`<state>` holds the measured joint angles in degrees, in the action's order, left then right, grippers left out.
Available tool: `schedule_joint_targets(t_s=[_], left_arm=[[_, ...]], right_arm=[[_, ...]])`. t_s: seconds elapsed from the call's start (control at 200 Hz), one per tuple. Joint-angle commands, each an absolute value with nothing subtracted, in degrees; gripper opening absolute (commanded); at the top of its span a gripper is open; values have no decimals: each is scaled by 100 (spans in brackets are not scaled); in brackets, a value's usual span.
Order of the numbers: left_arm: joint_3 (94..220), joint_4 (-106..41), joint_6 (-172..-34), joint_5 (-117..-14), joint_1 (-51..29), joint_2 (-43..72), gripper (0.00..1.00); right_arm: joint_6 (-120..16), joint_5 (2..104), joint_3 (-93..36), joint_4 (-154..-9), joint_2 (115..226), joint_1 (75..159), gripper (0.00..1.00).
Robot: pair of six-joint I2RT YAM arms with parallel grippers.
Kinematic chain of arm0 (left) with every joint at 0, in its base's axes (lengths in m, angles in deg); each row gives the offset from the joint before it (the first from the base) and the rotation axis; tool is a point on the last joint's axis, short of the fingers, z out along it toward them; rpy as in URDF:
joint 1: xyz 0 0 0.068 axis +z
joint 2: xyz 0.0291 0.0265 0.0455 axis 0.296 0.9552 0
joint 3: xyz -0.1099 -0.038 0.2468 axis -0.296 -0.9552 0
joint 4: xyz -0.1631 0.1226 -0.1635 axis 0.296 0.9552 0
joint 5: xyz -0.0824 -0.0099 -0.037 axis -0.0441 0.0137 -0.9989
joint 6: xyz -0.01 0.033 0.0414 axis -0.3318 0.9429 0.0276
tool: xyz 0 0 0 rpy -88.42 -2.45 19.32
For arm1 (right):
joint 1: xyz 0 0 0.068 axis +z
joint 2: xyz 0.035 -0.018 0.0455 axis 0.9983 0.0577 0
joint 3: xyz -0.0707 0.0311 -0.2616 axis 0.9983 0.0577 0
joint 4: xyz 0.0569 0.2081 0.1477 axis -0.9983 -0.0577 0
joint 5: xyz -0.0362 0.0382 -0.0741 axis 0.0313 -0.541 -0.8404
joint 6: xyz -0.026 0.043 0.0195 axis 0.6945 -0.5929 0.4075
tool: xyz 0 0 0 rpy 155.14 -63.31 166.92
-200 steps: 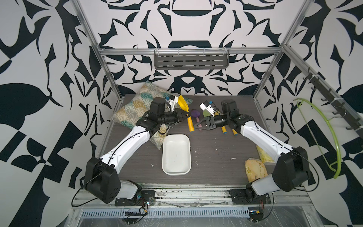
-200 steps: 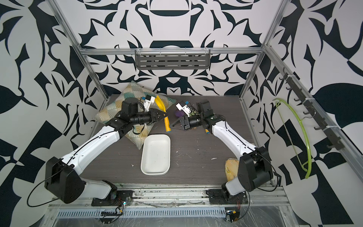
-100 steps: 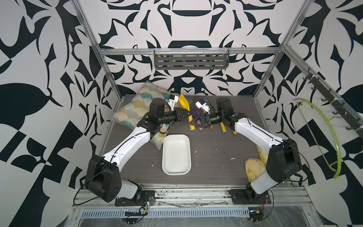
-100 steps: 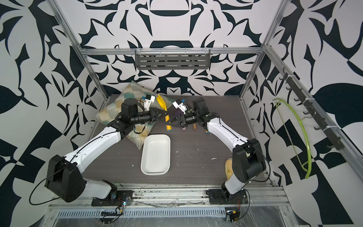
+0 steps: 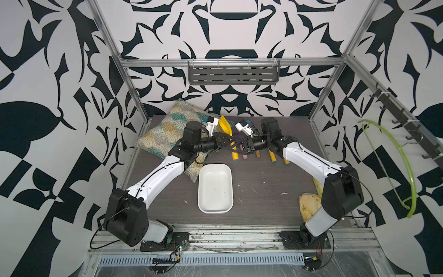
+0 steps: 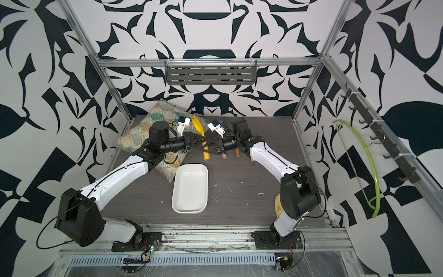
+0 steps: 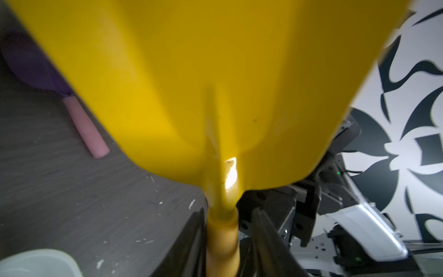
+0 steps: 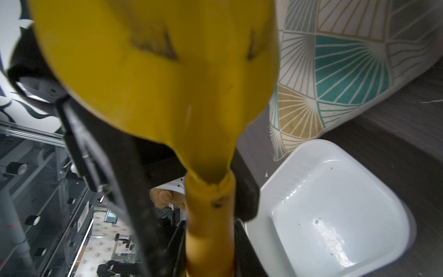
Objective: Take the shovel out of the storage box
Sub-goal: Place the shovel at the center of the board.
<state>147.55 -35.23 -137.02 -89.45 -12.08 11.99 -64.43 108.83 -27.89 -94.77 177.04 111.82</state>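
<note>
The right gripper swings past the toy tools toward the green hanger next, then down to release the shovel (image 5: 225, 124), as bare tabletop beyond the tools is free for it.
The yellow shovel (image 5: 225, 124) hangs blade-up above the back of the table, between both arms. My right gripper (image 5: 237, 150) is shut on its handle; in the right wrist view the fingers (image 8: 242, 242) press both sides of the shovel (image 8: 167, 72). My left gripper (image 5: 226, 142) stands open around the same handle. In the left wrist view one finger (image 7: 263, 225) stands clear of the shovel (image 7: 215, 84). The white storage box (image 5: 215, 187) lies empty on the table, nearer the front than the grippers. It also shows in the other top view (image 6: 190, 187).
A patterned pillow (image 5: 165, 134) lies at the back left, touching the box's far corner. Several toy tools lie behind the box, among them a purple one with a pink handle (image 5: 245, 156). A yellow bag (image 5: 309, 202) sits by the right arm's base. A green hanger (image 5: 405, 156) hangs on the right wall.
My right gripper moved left to the shovel and closed on its handle. My left gripper, which was shut on the handle, has opened its jaws.
</note>
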Motion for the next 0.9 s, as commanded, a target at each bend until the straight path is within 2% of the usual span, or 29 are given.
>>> schedule_joint_targets(t_s=[0.0,0.115,0.23,0.3,0.515,0.645,0.785,0.895], left_arm=[[14725,-3149,-13468,-8757,-1236,1201,73],[14799,-2570,-13418,-8472,-1223,1292,83],[15115,-1507,-12871,-8271,-1230,1464,89],[15164,-1005,-12552,-7825,-1232,1481,89],[15306,-425,-11932,-7487,-1232,1636,89],[15334,-354,-11557,-7562,-1232,1710,90],[15429,-186,-11224,-7596,-1232,1799,90],[15420,-187,-11019,-7562,-1231,1781,91]], right_arm=[[-5001,9872,-3506,-11553,17563,10960,0],[-3839,7435,-4133,-13778,17410,10522,0],[-3692,4832,-3921,-14148,17046,10114,0],[-3620,3830,-3824,-14314,17036,9923,0],[-3477,2497,-4283,-14655,17829,9175,0],[-3098,2256,-4636,-14773,18400,8716,0],[-2650,1802,-4852,-14700,18965,8636,0],[-2601,1906,-5091,-14579,19371,8518,0]])
